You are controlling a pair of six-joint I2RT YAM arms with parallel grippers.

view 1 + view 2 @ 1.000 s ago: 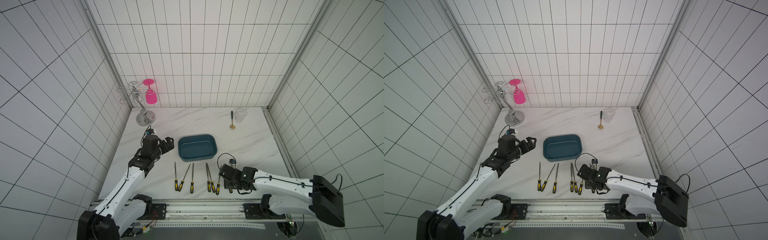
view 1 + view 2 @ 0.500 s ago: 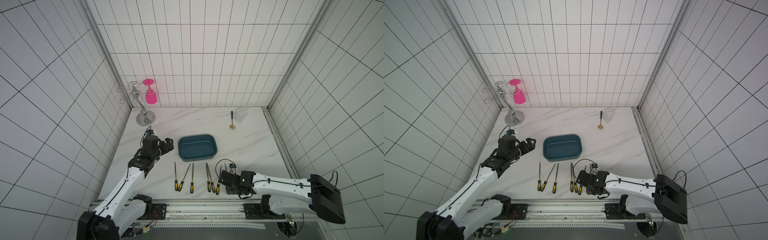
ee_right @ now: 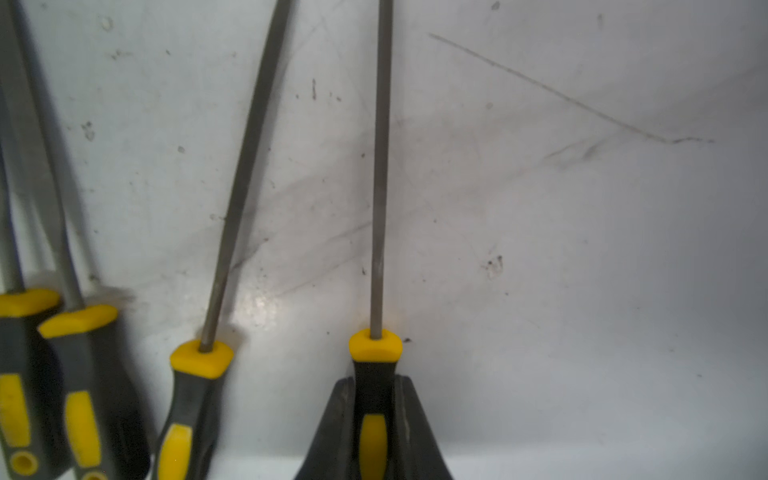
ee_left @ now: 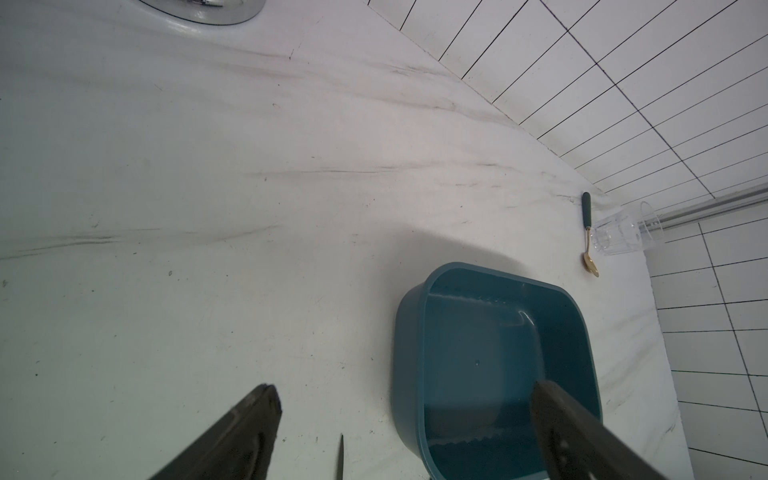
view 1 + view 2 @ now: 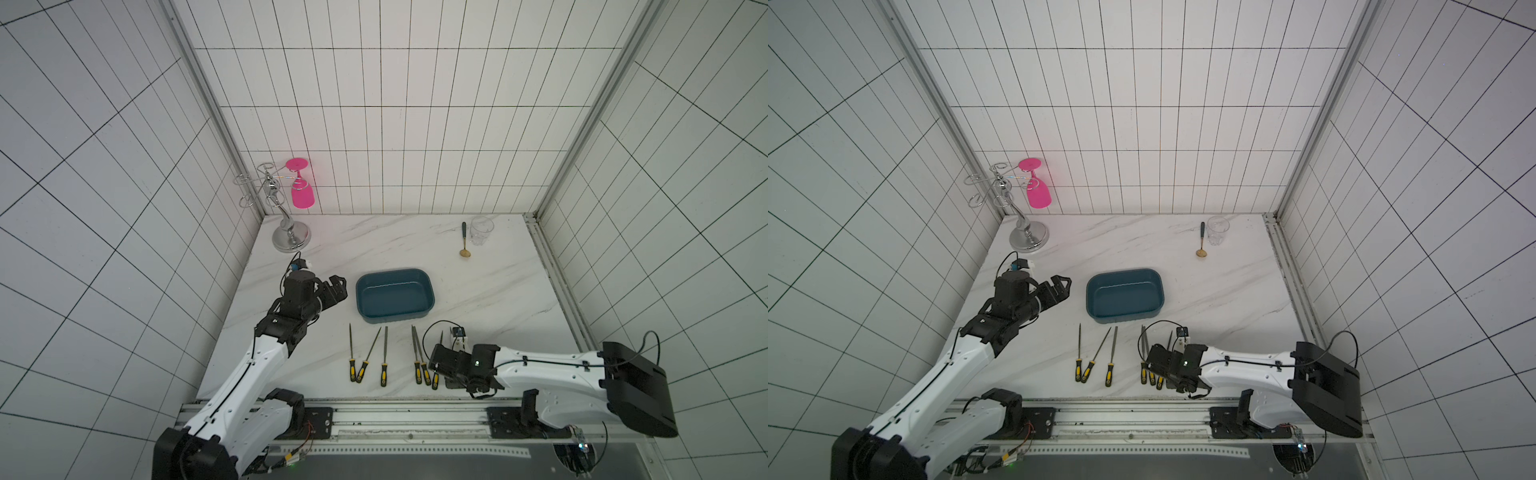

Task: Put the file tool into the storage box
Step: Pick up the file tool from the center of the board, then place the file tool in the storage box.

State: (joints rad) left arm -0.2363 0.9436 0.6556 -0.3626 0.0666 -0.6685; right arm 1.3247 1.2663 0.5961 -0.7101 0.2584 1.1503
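Note:
The storage box's bottom is empty, so the robot's right gripper will next move up and outward, then down into the storage box [image 5: 395, 299] and let go of the file tool's handle.
The storage box [image 5: 395, 299] [image 5: 1124, 296], a shallow teal tub, stands empty mid-table. Several file tools with yellow-and-black handles lie in a row in front of it [image 5: 385, 353] [image 5: 1111, 353]. My right gripper [image 3: 374, 399] is shut on the handle of the rightmost file tool [image 3: 380, 166], which lies flat on the table. In both top views that gripper [image 5: 445, 374] [image 5: 1169, 374] covers this file. My left gripper [image 5: 338, 287] [image 4: 405, 388] hangs open and empty just left of the box [image 4: 498, 353].
A chrome glass rack [image 5: 291, 239] with a pink glass [image 5: 302, 195] stands at the back left. A clear cup [image 5: 481, 230] and a gold spoon [image 5: 464, 245] sit at the back right. A metal rail [image 5: 395, 415] runs along the table's front edge.
My right gripper has shifted a little left and toward the front edge, and its jaws have closed on the rightmost file's handle. The left arm has not moved.

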